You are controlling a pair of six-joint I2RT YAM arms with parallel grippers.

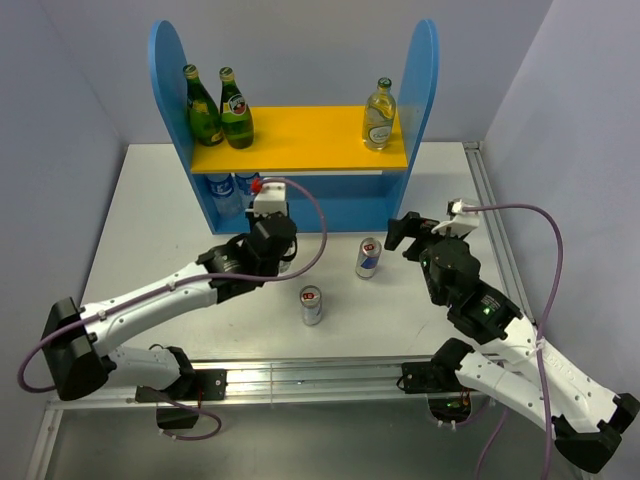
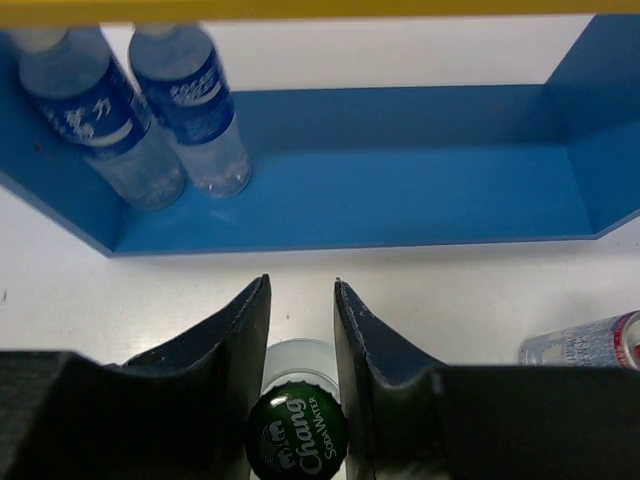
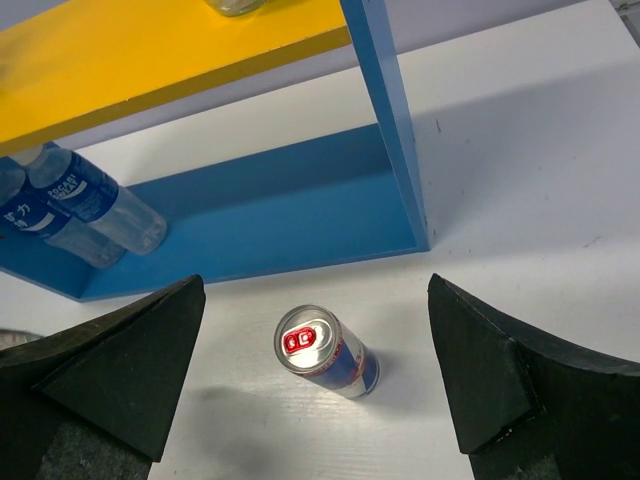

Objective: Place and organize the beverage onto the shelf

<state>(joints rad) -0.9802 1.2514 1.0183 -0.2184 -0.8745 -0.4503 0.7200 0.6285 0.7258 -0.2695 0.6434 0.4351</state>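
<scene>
I need to lift my left gripper up and outward to release its bottle on the bare yellow board (image 1: 346, 147) beside the clear green-capped one, since that bottle matches it.
My left gripper (image 2: 300, 288) is shut on the neck of a clear bottle with a green cap (image 2: 297, 437), standing on the table in front of the shelf (image 1: 300, 142). In the top view that gripper (image 1: 272, 238) covers the bottle. My right gripper (image 3: 316, 281) hangs open above the blue-silver can (image 3: 326, 350), which stands upright (image 1: 368, 257). A silver-red can (image 1: 311, 305) stands nearer the front. Two dark green bottles (image 1: 220, 110) stand on the left of the yellow top board, and a clear green-capped bottle (image 1: 379, 116) stands on its right.
Two blue-labelled water bottles (image 2: 150, 120) stand at the left end of the blue lower tier (image 2: 400, 190). The tall blue side panels (image 1: 418, 80) flank the shelf. A metal rail (image 1: 490, 210) runs along the table's right edge.
</scene>
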